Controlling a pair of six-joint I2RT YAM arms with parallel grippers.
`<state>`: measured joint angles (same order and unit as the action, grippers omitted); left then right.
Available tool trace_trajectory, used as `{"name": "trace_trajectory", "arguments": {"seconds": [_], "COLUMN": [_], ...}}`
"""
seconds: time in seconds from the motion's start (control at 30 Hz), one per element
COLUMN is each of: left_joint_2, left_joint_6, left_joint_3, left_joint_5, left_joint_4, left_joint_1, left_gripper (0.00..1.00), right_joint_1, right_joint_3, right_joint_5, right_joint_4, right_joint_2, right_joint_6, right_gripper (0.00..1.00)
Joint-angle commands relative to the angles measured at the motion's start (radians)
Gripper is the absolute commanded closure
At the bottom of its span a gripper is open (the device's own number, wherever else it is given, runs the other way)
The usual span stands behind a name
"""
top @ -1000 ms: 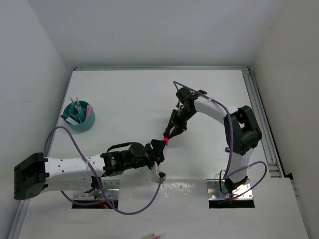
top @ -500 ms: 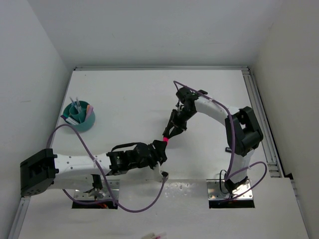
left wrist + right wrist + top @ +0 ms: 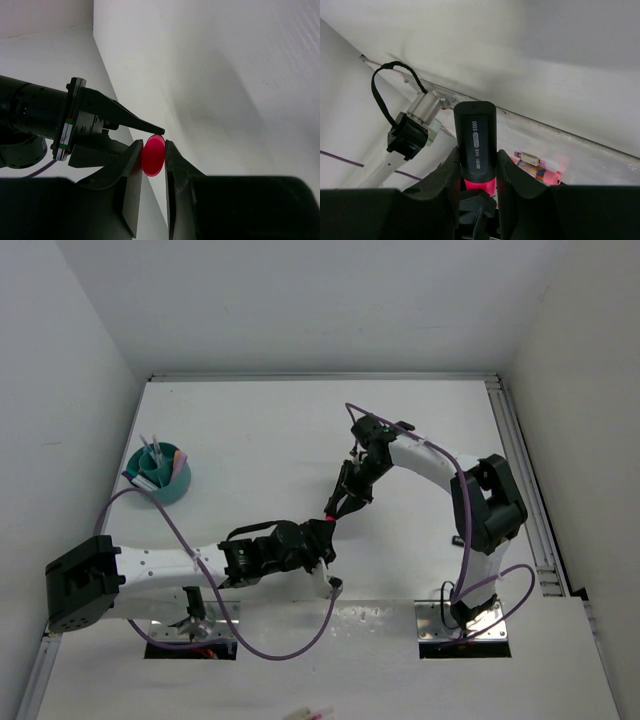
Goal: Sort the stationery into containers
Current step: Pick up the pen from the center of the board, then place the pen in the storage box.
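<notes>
I will next swing my left gripper outward and to the left in the top view, over the teal-green cup's far side point(image 3: 168, 450), to release the marker where pens stand.
A black marker point(image 3: 475, 140) with a pink end point(image 3: 153, 155) hangs in the air over the middle of the table. My right gripper point(image 3: 476, 172) is shut on its black barrel, seen from above at the marker point(image 3: 338, 508). My left gripper point(image 3: 153, 150) comes from the opposite side, its two jaws pressed against the pink end. The teal-green cup point(image 3: 172, 490) stands at the table's left with several pens point(image 3: 152, 454) upright in it.
Two pink-capped markers point(image 3: 540, 170) lie on the ledge beyond the table's near edge, also visible as markers point(image 3: 310, 712) at the bottom of the top view. Purple cables point(image 3: 165, 530) loop around both arms. Metal rails point(image 3: 520, 460) run along the right side.
The left arm has slid toward the right gripper and its jaws have narrowed onto the marker's pink end. The right arm has held still.
</notes>
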<state>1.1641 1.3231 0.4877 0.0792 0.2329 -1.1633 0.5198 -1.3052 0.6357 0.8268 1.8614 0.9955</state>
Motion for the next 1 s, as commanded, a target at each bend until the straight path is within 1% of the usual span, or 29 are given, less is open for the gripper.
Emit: {"name": "trace_trajectory", "arguments": {"seconds": [0.0, 0.07, 0.1, 0.13, 0.2, 0.23, 0.27, 0.3, 0.37, 0.4, 0.43, 0.47, 0.5, 0.53, 0.57, 0.6, 0.63, 0.67, 0.7, 0.77, 0.8, 0.87, 0.9, 0.97], "left_joint_2": [0.003, 0.0, -0.003, -0.006, -0.017, -0.021, -0.024, -0.024, -0.015, 0.002, 0.015, 0.04, 0.051, 0.06, 0.072, 0.103, 0.123, 0.158, 0.173, 0.203, 0.21, 0.247, 0.262, 0.307], "left_joint_6": [-0.018, -0.028, -0.044, -0.056, -0.112, -0.146, -0.23, -0.277, -0.387, -0.509, -0.575, -0.687, -0.737, -0.784, -0.821, -0.888, -0.918, -0.968, -0.989, -1.022, -1.024, -1.03, -1.03, -1.024], "left_joint_3": [0.037, 0.04, 0.046, 0.051, 0.09, 0.116, 0.183, 0.224, 0.317, 0.415, 0.47, 0.52, 0.57, 0.653, 0.695, 0.738, 0.821, 0.857, 0.886, 0.937, 0.951, 1.0, 1.023, 1.072], "left_joint_5": [0.014, 0.025, 0.028, 0.034, 0.056, 0.073, 0.102, 0.102, 0.148, 0.163, 0.195, 0.201, 0.197, 0.174, 0.163, 0.151, 0.118, 0.094, 0.036, -0.016, -0.065, -0.106, -0.145, -0.177], "left_joint_4": [0.025, 0.023, 0.019, 0.013, -0.013, -0.067, -0.134, -0.135, -0.275, -0.362, -0.409, -0.453, -0.487, -0.551, -0.584, -0.649, -0.682, -0.71, -0.745, -0.761, -0.771, -0.787, -0.816, -0.842], "left_joint_1": [0.017, 0.022, 0.021, 0.02, 0.022, 0.022, 0.028, 0.028, 0.056, 0.069, 0.112, 0.147, 0.186, 0.279, 0.331, 0.382, 0.495, 0.558, 0.677, 0.779, 0.866, 0.939, 1.0, 1.06], "left_gripper": [0.85, 0.89, 0.95, 0.98, 1.0, 1.0, 1.0, 1.0, 1.0, 1.0, 1.0, 1.0, 1.0, 1.0, 1.0, 1.0, 1.0, 1.0, 1.0, 1.0, 1.0, 1.0, 1.0, 1.0], "right_joint_1": [0.017, 0.019, 0.019, 0.017, 0.0, -0.023, -0.042, -0.062, -0.145, -0.174, -0.241, -0.277, -0.309, -0.372, -0.404, -0.429, -0.478, -0.497, -0.515, -0.553, -0.563, -0.564, -0.566, -0.564], "right_joint_3": [-0.006, -0.005, -0.008, -0.011, -0.038, -0.073, -0.113, -0.114, -0.189, -0.218, -0.261, -0.276, -0.287, -0.287, -0.282, -0.272, -0.243, -0.227, -0.194, -0.16, -0.138, -0.129, -0.124, -0.123], "right_joint_5": [0.024, 0.036, 0.041, 0.044, 0.053, 0.048, 0.032, 0.022, -0.005, -0.02, -0.024, -0.022, -0.019, -0.001, 0.01, 0.019, 0.051, 0.067, 0.082, 0.111, 0.119, 0.131, 0.133, 0.143], "right_joint_4": [-0.009, -0.018, -0.02, -0.021, -0.025, -0.019, -0.006, 0.0, 0.029, 0.04, 0.057, 0.06, 0.061, 0.058, 0.054, 0.051, 0.038, 0.032, 0.028, 0.005, -0.002, -0.006, -0.009, -0.012], "right_joint_2": [-0.044, -0.044, -0.041, -0.038, -0.03, -0.025, -0.021, -0.022, -0.022, -0.022, -0.022, -0.025, -0.027, -0.037, -0.045, -0.051, -0.065, -0.071, -0.076, -0.096, -0.099, -0.105, -0.105, -0.103], "right_joint_6": [0.015, 0.011, 0.009, -0.006, -0.038, -0.079, -0.128, -0.129, -0.21, -0.254, -0.27, -0.279, -0.282, -0.284, -0.284, -0.281, -0.281, -0.281, -0.276, -0.274, -0.276, -0.279, -0.284, -0.281], "right_gripper": [1.0, 1.0, 0.92, 0.66, 0.43, 0.29, 0.26, 0.24, 0.21, 0.2, 0.2, 0.2, 0.2, 0.2, 0.2, 0.2, 0.2, 0.2, 0.2, 0.2, 0.2, 0.2, 0.21, 0.21]}}
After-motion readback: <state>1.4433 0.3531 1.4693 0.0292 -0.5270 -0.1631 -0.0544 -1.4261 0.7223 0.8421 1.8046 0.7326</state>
